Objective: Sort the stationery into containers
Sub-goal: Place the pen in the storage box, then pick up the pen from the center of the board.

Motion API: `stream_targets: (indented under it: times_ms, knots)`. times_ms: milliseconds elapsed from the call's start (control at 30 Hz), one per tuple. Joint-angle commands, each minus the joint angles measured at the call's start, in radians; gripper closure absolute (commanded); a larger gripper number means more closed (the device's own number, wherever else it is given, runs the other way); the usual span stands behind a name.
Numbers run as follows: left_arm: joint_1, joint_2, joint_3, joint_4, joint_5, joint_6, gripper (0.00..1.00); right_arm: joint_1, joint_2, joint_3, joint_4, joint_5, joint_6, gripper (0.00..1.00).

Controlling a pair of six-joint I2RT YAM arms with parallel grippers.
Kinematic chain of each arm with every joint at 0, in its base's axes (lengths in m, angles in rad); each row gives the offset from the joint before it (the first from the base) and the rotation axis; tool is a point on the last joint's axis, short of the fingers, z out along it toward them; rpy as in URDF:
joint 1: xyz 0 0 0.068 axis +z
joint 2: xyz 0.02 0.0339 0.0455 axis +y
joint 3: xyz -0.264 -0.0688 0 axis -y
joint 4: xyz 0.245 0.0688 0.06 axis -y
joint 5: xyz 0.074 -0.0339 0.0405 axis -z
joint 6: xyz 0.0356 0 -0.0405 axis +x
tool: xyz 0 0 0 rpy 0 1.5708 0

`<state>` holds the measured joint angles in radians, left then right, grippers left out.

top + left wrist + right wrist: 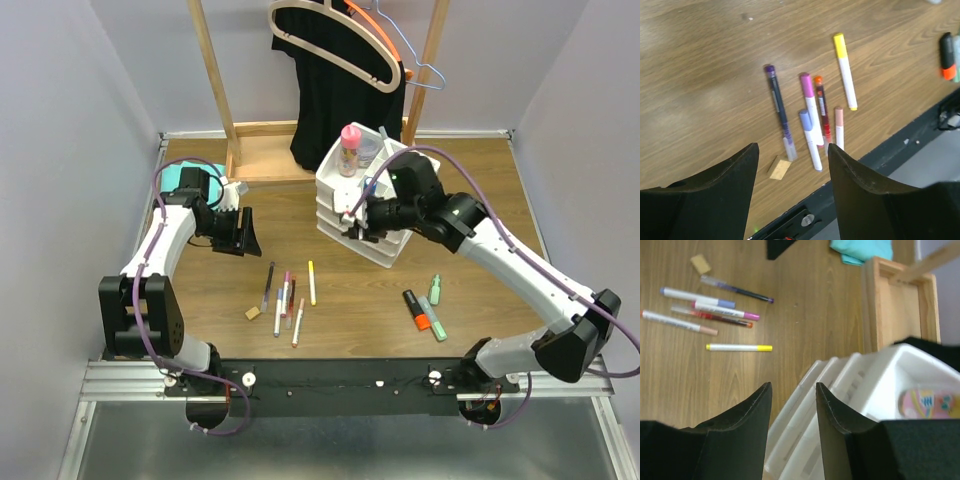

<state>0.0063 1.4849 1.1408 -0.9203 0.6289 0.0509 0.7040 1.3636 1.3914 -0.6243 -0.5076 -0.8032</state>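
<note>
My right gripper will move off the organiser next. Then it will turn and lower to the yellow cap (311, 267) of the marker.
Several slim pens and markers lie side by side on the wooden table: a yellow-capped marker (311, 282) (845, 71), a pink one (811, 100), a purple-tipped pen (779, 110). A tan eraser cube (253, 313) (779, 167) lies beside them. Orange (417, 310) and green (434, 290) highlighters lie further right. The white stacked organiser (365, 215) (855, 385) holds a pink-capped bottle (349, 150) (927, 404) in its top tray. My left gripper (240, 232) (792, 146) hovers open above the table, left of the pens. My right gripper (355, 222) (793, 385) is open over the organiser's left front corner, holding nothing.
A wooden rack (225, 90) with hangers and a black garment stands at the back, its base (900, 305) just behind the organiser. A teal cloth (178, 177) (862, 250) lies at the back left. The black rail (330, 380) runs along the near edge.
</note>
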Motion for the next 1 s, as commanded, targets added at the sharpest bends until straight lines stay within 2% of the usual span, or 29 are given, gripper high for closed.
stream_targets:
  times_ms: [0,67,167,267,300,367,400,467,500,600,700,800,833,867,967]
  knots:
    - [0.012,-0.057,-0.004,0.028,-0.135,-0.023,0.34,0.080,0.112,0.023,-0.136,-0.032,-0.368,0.54]
    - [0.046,-0.051,0.010,0.024,-0.141,-0.028,0.34,0.118,0.188,0.029,-0.161,-0.043,-0.459,0.56]
    - [0.104,-0.057,0.037,0.009,-0.130,-0.040,0.34,0.164,0.261,0.069,-0.083,-0.037,-0.345,0.53]
    - [0.141,-0.077,0.048,-0.003,-0.126,-0.042,0.34,0.178,0.370,0.159,0.058,-0.001,0.055,0.50]
    - [0.162,-0.080,0.048,-0.006,-0.115,-0.045,0.34,0.178,0.437,0.187,0.072,0.070,0.295,0.50]
    - [0.176,-0.090,0.043,-0.012,-0.100,-0.045,0.34,0.177,0.492,0.243,0.084,0.176,0.520,0.48]
    - [0.184,-0.094,0.042,-0.012,-0.095,-0.046,0.34,0.178,0.509,0.241,0.089,0.257,0.697,0.46]
    - [0.190,-0.104,0.028,-0.005,-0.078,-0.046,0.34,0.184,0.512,0.204,0.127,0.297,0.783,0.42]
    - [0.193,-0.107,0.024,-0.002,-0.075,-0.046,0.34,0.186,0.517,0.195,0.120,0.354,0.893,0.42]
    - [0.193,-0.114,0.011,0.011,-0.057,-0.072,0.34,0.186,0.568,0.181,0.057,0.429,1.068,0.42]
    - [0.196,-0.117,0.010,0.012,-0.038,-0.077,0.34,0.184,0.607,0.169,0.017,0.429,1.189,0.42]
    - [0.201,-0.123,0.004,0.015,-0.031,-0.079,0.34,0.187,0.647,0.172,0.012,0.409,1.240,0.50]
    - [0.202,-0.126,-0.006,0.017,-0.028,-0.082,0.34,0.187,0.664,0.184,0.005,0.446,1.248,0.55]
    - [0.204,-0.129,-0.010,0.021,-0.025,-0.086,0.34,0.187,0.678,0.204,-0.015,0.466,1.257,0.63]
    - [0.208,-0.143,-0.030,0.029,-0.006,-0.092,0.34,0.186,0.721,0.231,-0.029,0.501,1.280,0.65]
